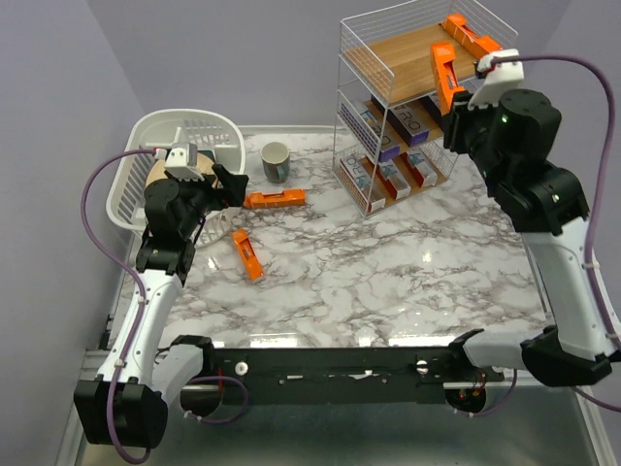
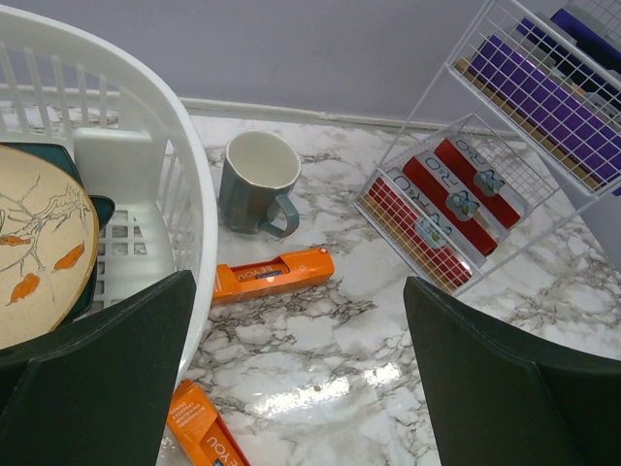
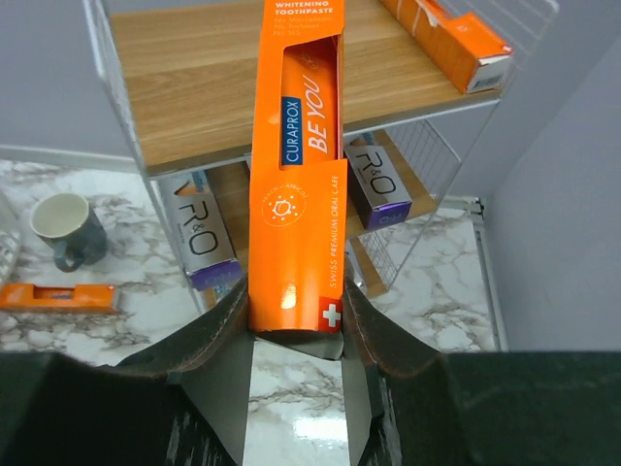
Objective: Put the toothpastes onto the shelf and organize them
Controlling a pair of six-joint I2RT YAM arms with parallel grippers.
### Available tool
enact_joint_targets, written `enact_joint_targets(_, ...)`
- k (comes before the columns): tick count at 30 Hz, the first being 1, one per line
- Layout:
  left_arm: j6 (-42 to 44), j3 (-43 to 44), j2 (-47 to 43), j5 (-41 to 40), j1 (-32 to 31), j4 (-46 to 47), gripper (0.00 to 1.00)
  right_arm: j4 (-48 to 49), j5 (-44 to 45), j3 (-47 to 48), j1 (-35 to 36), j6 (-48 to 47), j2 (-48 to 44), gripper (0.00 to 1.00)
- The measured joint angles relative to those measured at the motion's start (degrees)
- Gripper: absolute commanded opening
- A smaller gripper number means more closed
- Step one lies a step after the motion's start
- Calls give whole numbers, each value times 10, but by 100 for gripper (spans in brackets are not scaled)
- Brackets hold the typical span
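Note:
I need to move my right gripper outward and down and put its orange box on the shelf's top board next to the other orange box, where the wood is bare.
The white wire shelf stands at the back right. My right gripper is shut on an orange toothpaste box, holding it over the front edge of the top board; it also shows in the top view. Another orange box lies on that board. Silver-purple boxes fill the middle tier and white-red boxes the bottom. Two orange boxes lie on the table, one by the basket and one nearer me. My left gripper is open above the right rim of the basket.
A white plastic dish basket with a plate stands at the back left. A grey mug stands between the basket and the shelf. The marble table ends at the rear wall.

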Motion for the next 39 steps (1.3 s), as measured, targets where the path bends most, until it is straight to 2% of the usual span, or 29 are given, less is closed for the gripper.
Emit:
enact_joint_targets(7,-1,0,4,4,0,0,99,1,-107,30,-90,-14,110,36)
enact_joint_targets(11,-2,0,9,8,0,0,99,-5,-164,121,-137,-27,167,36)
enact_joint_targets(19,-4,0,13,18,0,0,99,12,-236,183,-186,-56,210,36)
enact_joint_targets(27,-4,0,21,22,0,0,99,18,-294,231,-217,-66,291,37)
enact_joint_targets(30,-6,0,24,25,0,0,99,17,-304,235,-226,-66,306,44)
enact_joint_targets(32,-7,0,26,26,0,0,99,18,-308,236,-230,-66,310,54)
enact_joint_targets(34,-7,0,28,28,0,0,99,18,-308,236,-234,-70,311,60)
enact_joint_targets(39,-8,0,29,30,0,0,99,40,-307,236,-239,-75,310,61)
